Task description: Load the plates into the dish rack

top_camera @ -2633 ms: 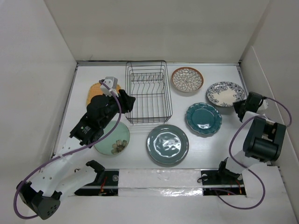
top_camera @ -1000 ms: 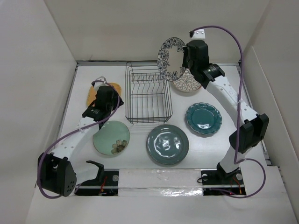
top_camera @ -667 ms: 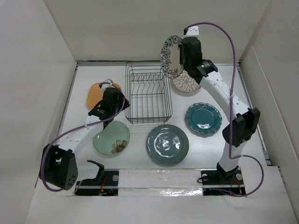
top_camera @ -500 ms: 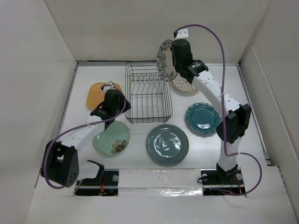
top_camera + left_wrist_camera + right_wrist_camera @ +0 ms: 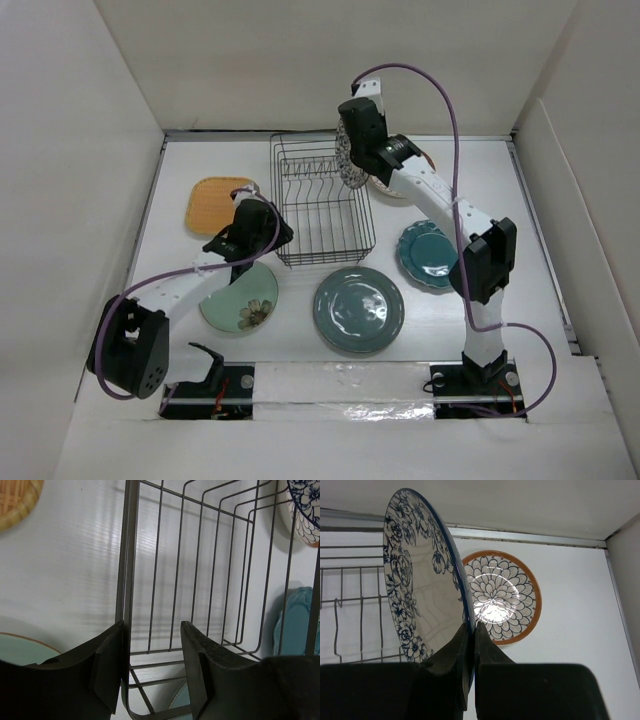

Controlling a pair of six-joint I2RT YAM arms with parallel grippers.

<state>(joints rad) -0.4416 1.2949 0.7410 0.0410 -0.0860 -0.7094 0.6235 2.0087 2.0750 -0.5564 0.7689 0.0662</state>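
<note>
The rack's empty wire slots lie below and left in the top view, so my right gripper should lower the on-edge plate toward them and release it.
The black wire dish rack [image 5: 320,205] stands at the table's middle back with no plate in it. My right gripper [image 5: 358,135] is shut on the rim of the white plate with blue pattern [image 5: 345,165], holding it on edge over the rack's far right corner; the wrist view shows the grip [image 5: 472,630] on the plate [image 5: 420,590]. My left gripper [image 5: 275,232] is open and straddles the rack's left wall wire [image 5: 125,580] at the near left corner. The orange square plate [image 5: 215,203], mint flower plate [image 5: 240,297], grey-green plate [image 5: 358,309] and teal plate [image 5: 425,252] lie flat.
The orange-brown petal plate [image 5: 500,597] lies to the right of the rack's back part, mostly hidden by my right arm in the top view. White walls enclose the table on the left, back and right. My right arm reaches over the teal plate.
My right arm carried the blue-patterned plate up and left, from the table's right to the rack's far right corner. My left gripper moved right onto the rack's near left corner.
</note>
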